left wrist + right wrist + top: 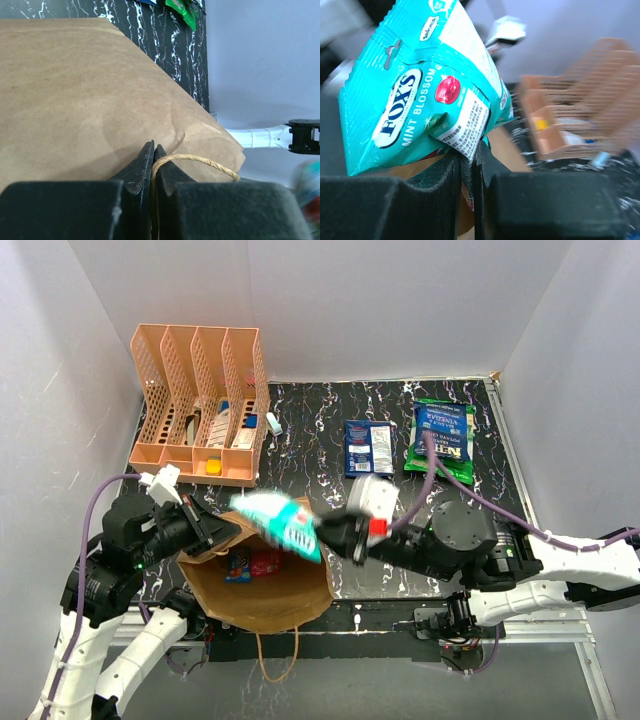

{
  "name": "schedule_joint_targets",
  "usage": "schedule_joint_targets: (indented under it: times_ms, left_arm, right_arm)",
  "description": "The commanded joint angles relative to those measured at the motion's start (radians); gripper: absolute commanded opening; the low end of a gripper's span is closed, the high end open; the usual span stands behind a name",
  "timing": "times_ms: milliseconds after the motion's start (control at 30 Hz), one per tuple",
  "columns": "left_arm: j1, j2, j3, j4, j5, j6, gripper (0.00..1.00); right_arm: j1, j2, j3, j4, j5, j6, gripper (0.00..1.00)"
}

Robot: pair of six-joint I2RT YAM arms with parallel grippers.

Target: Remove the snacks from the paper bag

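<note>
My right gripper swings outward next, then down onto the dark blue packet (368,447) and releases it, since the teal mint packet (281,521) is clear above the bag's opening.
The brown paper bag (262,592) lies open at the near left, with a red packet (265,562) and a small blue one (238,564) inside. My left gripper (218,528) is shut on the bag's twisted handle (200,161) at its rim. My right gripper (335,538) is shut on a teal mint packet (281,521) and holds it above the bag's mouth; it fills the right wrist view (427,85). A dark blue packet (368,447) and a large green bag (441,438) lie on the black mat at the back right.
An orange perforated file organizer (199,405) with small stationery stands at the back left. A small white item (273,423) lies beside it. White walls close in the left, back and right. The bag's second handle (278,660) hangs over the near edge.
</note>
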State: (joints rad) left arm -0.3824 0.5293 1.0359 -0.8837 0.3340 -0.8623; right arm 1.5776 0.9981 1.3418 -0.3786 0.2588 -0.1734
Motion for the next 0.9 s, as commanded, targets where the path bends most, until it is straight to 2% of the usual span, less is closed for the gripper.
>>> schedule_joint_targets:
  times_ms: [0, 67, 100, 267, 400, 567, 700, 867]
  left_arm:
    - [-0.003, 0.016, -0.024, -0.003, -0.048, -0.038, 0.00]
    - [-0.003, 0.022, -0.028, -0.003, -0.055, -0.047, 0.00]
    - [-0.003, 0.026, -0.028, -0.004, -0.057, -0.048, 0.00]
    - [-0.003, 0.045, -0.013, -0.027, -0.078, -0.049, 0.00]
    - [-0.003, 0.052, 0.010, -0.050, -0.109, -0.048, 0.00]
    - [-0.003, 0.054, 0.015, -0.059, -0.138, -0.052, 0.00]
    - [-0.003, 0.054, 0.013, -0.051, -0.157, -0.058, 0.00]
    - [-0.003, 0.078, 0.020, -0.004, -0.125, -0.032, 0.00]
  right_arm:
    - [-0.024, 0.042, 0.013, 0.489, 0.749, -0.104, 0.07]
    - [-0.124, 0.086, -0.008, 0.613, 0.825, -0.271, 0.07]
    - [-0.203, 0.108, -0.012, 0.622, 0.830, -0.291, 0.07]
    - [-0.534, 0.198, -0.037, 0.489, 0.707, -0.224, 0.07]
    - [-0.725, 0.320, -0.039, 0.389, 0.575, -0.205, 0.07]
    - [-0.870, 0.478, -0.088, 0.398, 0.385, -0.320, 0.07]
    - [-0.971, 0.569, -0.100, 0.383, 0.131, -0.405, 0.07]
    - [-1.074, 0.685, -0.104, 0.390, 0.003, -0.438, 0.07]
